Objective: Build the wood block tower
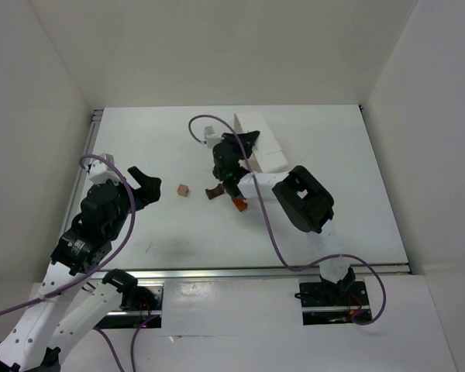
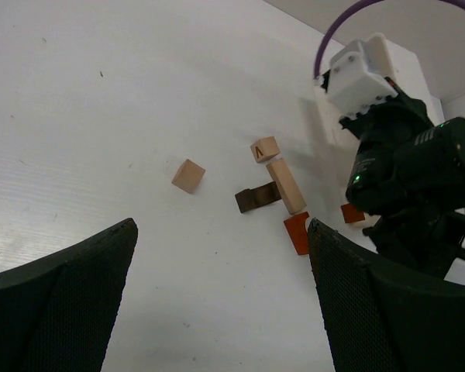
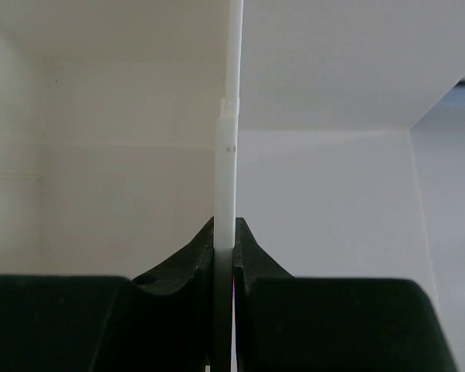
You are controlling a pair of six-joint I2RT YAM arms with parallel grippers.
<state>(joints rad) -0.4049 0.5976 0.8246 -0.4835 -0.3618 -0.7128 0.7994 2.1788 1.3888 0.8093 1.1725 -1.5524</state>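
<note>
My right gripper carries the tray (image 1: pixel 262 138) to the right in the top view to the bare tabletop away from the blocks next, lowers it and releases.
The wooden blocks lie scattered on the table, not stacked. A pale tan cube (image 1: pixel 184 190) (image 2: pixel 188 176) lies alone. Near it are a lettered tan cube (image 2: pixel 264 149), a tan bar (image 2: pixel 286 186), a dark brown piece (image 1: pixel 214 193) (image 2: pixel 257 199) and an orange-red piece (image 1: pixel 238 204) (image 2: pixel 297 232). My left gripper (image 1: pixel 143 186) (image 2: pixel 221 226) is open and empty, left of the lone cube. My right gripper (image 1: pixel 246 142) (image 3: pixel 224 232) is shut on the thin wall of the white tray (image 1: pixel 262 138) (image 3: pixel 229 155), behind the blocks.
The right arm's forearm (image 1: pixel 302 200) reaches over the table's middle, just right of the blocks. A second orange-red piece (image 2: pixel 351 213) lies under the right wrist. White walls enclose the table on three sides.
</note>
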